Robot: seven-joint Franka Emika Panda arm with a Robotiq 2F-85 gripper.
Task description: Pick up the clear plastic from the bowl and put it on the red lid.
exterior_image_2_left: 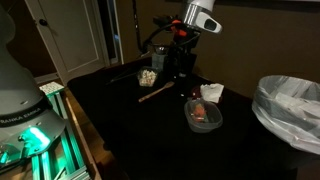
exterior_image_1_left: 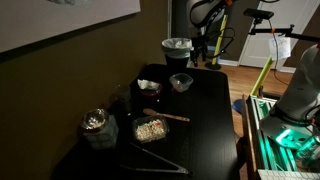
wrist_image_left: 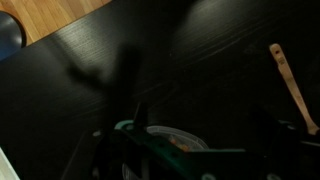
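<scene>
My gripper's open fingers hang well above the bowl, so I will lower my gripper to the clear plastic's edge by the lid (exterior_image_1_left: 175, 81) next.
The small greyish bowl (exterior_image_1_left: 181, 82) stands on the dark table near the tall bin. It also shows in an exterior view (exterior_image_2_left: 203, 116) and at the bottom of the wrist view (wrist_image_left: 165, 132), with orange-red bits inside. I cannot make out the clear plastic in it. The dark-red lid (exterior_image_1_left: 149, 87) with a piece of white paper on it lies beside the bowl, also seen in an exterior view (exterior_image_2_left: 210, 92). My gripper (exterior_image_1_left: 205, 48) hangs well above the bowl, seen also in an exterior view (exterior_image_2_left: 180, 45). In the wrist view its fingers (wrist_image_left: 192, 142) are apart with nothing between them.
A tall round bin with a shiny liner (exterior_image_1_left: 177, 48) stands at the table's end. A tray of tan bits (exterior_image_1_left: 150, 128), a wooden stick (exterior_image_1_left: 165, 115), a glass jar (exterior_image_1_left: 97, 128) and tongs (exterior_image_1_left: 150, 165) lie on the table. The robot base (exterior_image_2_left: 20, 95) stands beside the table.
</scene>
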